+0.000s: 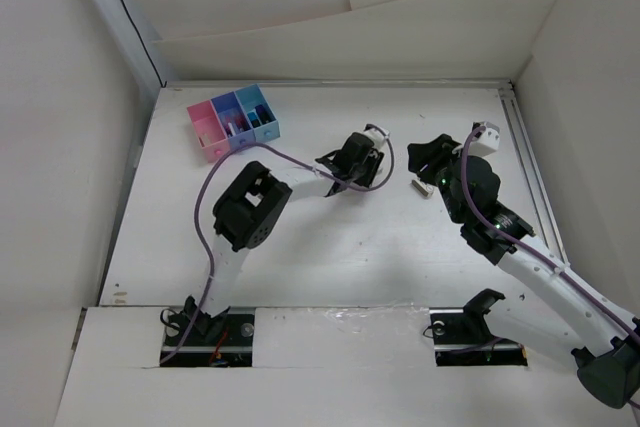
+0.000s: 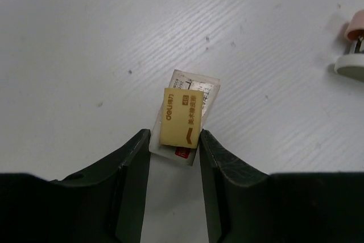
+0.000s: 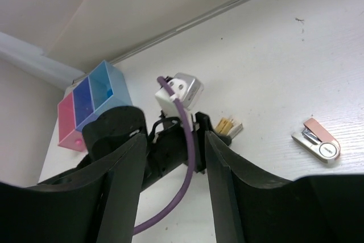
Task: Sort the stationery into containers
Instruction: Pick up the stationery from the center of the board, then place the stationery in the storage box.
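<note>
The left gripper lifts next, carries the yellow eraser across the table and releases it over the pink bin point(image 1: 207, 125), since the other two bins are for pens and markers.
The three joined containers point(image 1: 233, 122), pink, purple-blue and light blue, stand at the back left and also show in the right wrist view point(image 3: 91, 101). A few small dark items lie in the purple and blue bins. No pens or markers show on the table. My left gripper point(image 1: 355, 159) is low over the table, and its fingertips point(image 2: 175, 135) touch both sides of a yellow eraser and a small box of staples, which it holds lifted above the table. My right gripper point(image 1: 425, 157) is open and empty, held above the table point(image 3: 173, 140).
A small white and pink item point(image 1: 422, 188) lies on the table between the two grippers; it also shows in the right wrist view point(image 3: 317, 140) and at the left wrist view's right edge point(image 2: 354, 49). White walls enclose the table.
</note>
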You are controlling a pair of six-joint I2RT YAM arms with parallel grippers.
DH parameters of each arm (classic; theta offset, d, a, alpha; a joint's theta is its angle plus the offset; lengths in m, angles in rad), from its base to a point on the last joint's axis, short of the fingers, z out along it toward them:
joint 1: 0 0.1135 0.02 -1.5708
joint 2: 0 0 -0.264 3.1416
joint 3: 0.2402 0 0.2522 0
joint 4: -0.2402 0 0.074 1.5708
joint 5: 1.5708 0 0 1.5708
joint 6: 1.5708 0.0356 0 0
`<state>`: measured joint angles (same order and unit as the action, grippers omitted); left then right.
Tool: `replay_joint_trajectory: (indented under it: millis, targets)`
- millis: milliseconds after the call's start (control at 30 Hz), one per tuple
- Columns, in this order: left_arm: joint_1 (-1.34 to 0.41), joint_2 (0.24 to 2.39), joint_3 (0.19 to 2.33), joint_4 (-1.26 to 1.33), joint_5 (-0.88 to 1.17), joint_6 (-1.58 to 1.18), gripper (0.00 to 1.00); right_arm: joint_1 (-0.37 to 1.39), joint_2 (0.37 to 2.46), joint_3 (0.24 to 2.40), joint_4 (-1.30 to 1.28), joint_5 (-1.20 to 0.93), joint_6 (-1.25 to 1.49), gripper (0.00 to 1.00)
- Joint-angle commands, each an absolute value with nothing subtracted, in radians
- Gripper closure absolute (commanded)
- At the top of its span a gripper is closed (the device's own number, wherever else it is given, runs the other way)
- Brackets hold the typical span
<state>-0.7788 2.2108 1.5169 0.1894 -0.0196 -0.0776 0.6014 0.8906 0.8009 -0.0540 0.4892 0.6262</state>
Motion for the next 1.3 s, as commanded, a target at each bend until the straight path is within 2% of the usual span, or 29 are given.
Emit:
replay_joint_trajectory:
  millis: [0, 267, 533, 667, 1100, 1267]
  targets:
    - [-0.766, 2.073, 1.404, 0.285, -0.048, -0.169, 0.95, 0.594, 0.885, 0.799, -0.035, 0.482, 0.630, 0.49]
    - [-0.680, 1.788, 1.100, 0.362, -0.144, -0.340, 0.97, 0.594, 0.885, 0.799, -0.035, 0.462, 0.630, 0.49]
    - [-0.545, 1.603, 1.035, 0.296, -0.250, -0.434, 0.97, 0.594, 0.894, 0.799, -0.035, 0.433, 0.630, 0.49]
    - [-0.387, 1.537, 0.977, 0.310, -0.212, -0.514, 0.97, 0.594, 0.904, 0.799, -0.035, 0.423, 0.630, 0.49]
    - [-0.173, 1.486, 0.916, 0.341, -0.288, -0.615, 0.97, 0.594, 0.922, 0.808, -0.035, 0.414, 0.621, 0.50]
    - [-0.049, 1.546, 0.916, 0.377, -0.198, -0.673, 0.97, 0.594, 0.931, 0.808, -0.035, 0.405, 0.621, 0.50]
